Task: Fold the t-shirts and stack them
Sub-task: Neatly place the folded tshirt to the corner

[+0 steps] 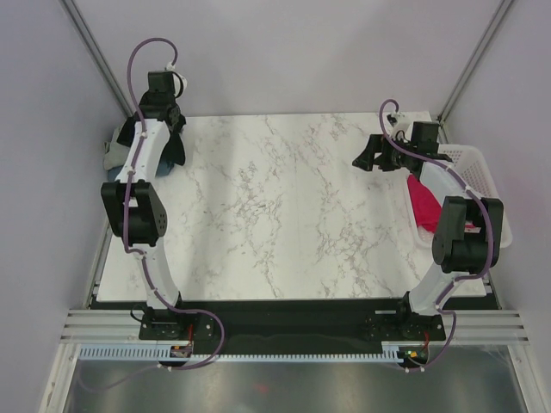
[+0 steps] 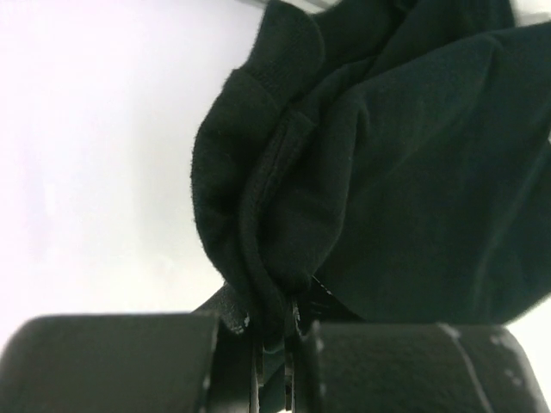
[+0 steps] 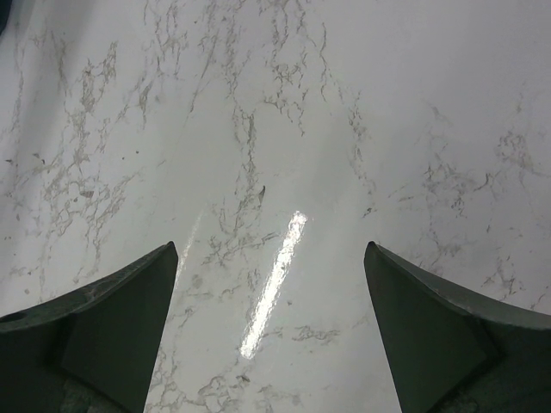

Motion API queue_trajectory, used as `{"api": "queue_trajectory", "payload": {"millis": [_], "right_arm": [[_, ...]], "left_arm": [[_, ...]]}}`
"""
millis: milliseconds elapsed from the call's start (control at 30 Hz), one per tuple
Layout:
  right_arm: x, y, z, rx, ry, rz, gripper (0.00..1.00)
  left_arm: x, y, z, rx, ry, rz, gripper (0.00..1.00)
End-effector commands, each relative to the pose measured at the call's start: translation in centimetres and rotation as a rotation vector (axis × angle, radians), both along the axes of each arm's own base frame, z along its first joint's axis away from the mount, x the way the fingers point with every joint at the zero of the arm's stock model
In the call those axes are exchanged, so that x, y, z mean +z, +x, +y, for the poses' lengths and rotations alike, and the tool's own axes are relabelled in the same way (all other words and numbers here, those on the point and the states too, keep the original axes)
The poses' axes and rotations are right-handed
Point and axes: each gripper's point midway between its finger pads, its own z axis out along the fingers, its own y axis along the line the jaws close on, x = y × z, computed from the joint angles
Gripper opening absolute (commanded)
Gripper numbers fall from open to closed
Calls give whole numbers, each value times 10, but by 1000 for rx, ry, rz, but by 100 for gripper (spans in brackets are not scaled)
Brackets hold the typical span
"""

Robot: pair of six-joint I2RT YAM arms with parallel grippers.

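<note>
My left gripper moves down and to its left in the top view next and releases the black t-shirt's fold onto the grey t-shirt (image 1: 112, 148), which lies below it that way.
My left gripper (image 1: 166, 116) is raised at the table's far left corner and shut on a fold of the black t-shirt (image 1: 176, 148), which hangs below it. The left wrist view shows the black t-shirt (image 2: 413, 172) bunched between the closed jaws of the left gripper (image 2: 275, 331). A grey t-shirt (image 1: 112, 148) lies folded on a stack with a blue one at the left table edge beside that arm. A pink-red t-shirt (image 1: 422, 202) sits in the white basket (image 1: 478, 168) on the right. My right gripper (image 1: 366, 161) hovers open over bare marble, and the right wrist view shows the right gripper (image 3: 271, 249) with nothing between its fingers.
The white marble table (image 1: 275, 206) spreads between the two arms. The mesh basket hangs over the table's right edge, next to the right arm's elbow. Grey walls and frame posts close in at the back corners.
</note>
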Motion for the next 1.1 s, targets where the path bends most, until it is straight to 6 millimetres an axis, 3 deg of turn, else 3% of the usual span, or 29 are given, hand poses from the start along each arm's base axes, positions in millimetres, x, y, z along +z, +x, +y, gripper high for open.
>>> {"api": "queue_trajectory", "payload": {"millis": [0, 100, 200, 233, 433, 467, 700, 867, 933, 967, 1000, 1033, 1067], "right_arm": [[4, 2, 1, 18, 27, -25, 98], [2, 2, 0, 16, 33, -21, 98], [4, 2, -2, 12, 40, -24, 98], [4, 1, -1, 11, 44, -20, 98], [0, 2, -3, 0, 54, -6, 98], [-1, 2, -2, -1, 54, -5, 98], [-8, 5, -4, -16, 50, 13, 98], [-13, 5, -6, -22, 43, 22, 98], [-14, 5, -6, -21, 37, 20, 98], [-14, 5, -7, -22, 36, 19, 98], [-15, 5, -7, -22, 35, 20, 98], [-16, 5, -8, -24, 37, 24, 98], [-16, 4, -7, -20, 36, 24, 98]], "left_arm": [[35, 12, 38, 99, 167, -142, 2], [29, 19, 50, 132, 200, -138, 2], [10, 28, 62, 149, 214, -121, 2], [-2, 32, 73, 165, 220, -116, 2], [-20, 49, 110, 182, 234, -119, 2], [-32, 52, 114, 180, 233, -100, 2], [-53, 64, 151, 188, 238, -88, 2], [-56, 74, 159, 178, 285, -92, 5], [-53, 78, 159, 185, 291, -129, 44], [-51, 77, 160, 193, 296, -143, 57], [-46, 77, 158, 209, 296, -172, 67], [-31, 74, 154, 213, 289, -202, 71], [-36, 72, 149, 205, 246, -221, 77]]}}
